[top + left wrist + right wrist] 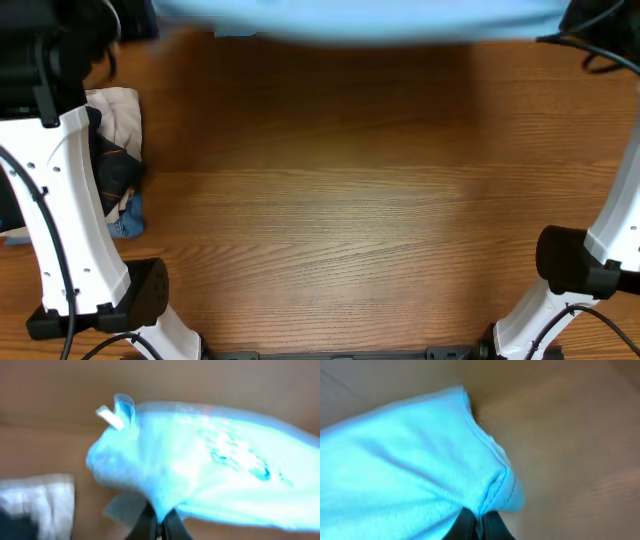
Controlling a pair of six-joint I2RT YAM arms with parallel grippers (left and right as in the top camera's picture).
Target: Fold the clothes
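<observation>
The T-shirt [360, 22] hangs stretched in the air, so my right gripper will next lower and move back over the bare wooden tabletop to release the hemmed corner.
The clothes are a light sky-blue T-shirt [360, 22], seen in the overhead view as a blurred band along the table's far edge. In the left wrist view the T-shirt [210, 460] hangs bunched above the wood, with faint print and a white neck tag showing, and my left gripper [159, 527] is shut on a fold of it. My right gripper [479, 527] is shut on a hemmed corner of the T-shirt [410, 465]. Both black grippers show in part in the overhead view, blurred at the top corners, with the white arms at both sides.
A pile of folded garments [118, 160], beige, black and blue, lies at the table's left side beside the left arm [70, 200]. The right arm's base [575, 265] stands at the right edge. Bare wooden tabletop [340, 200] fills the middle.
</observation>
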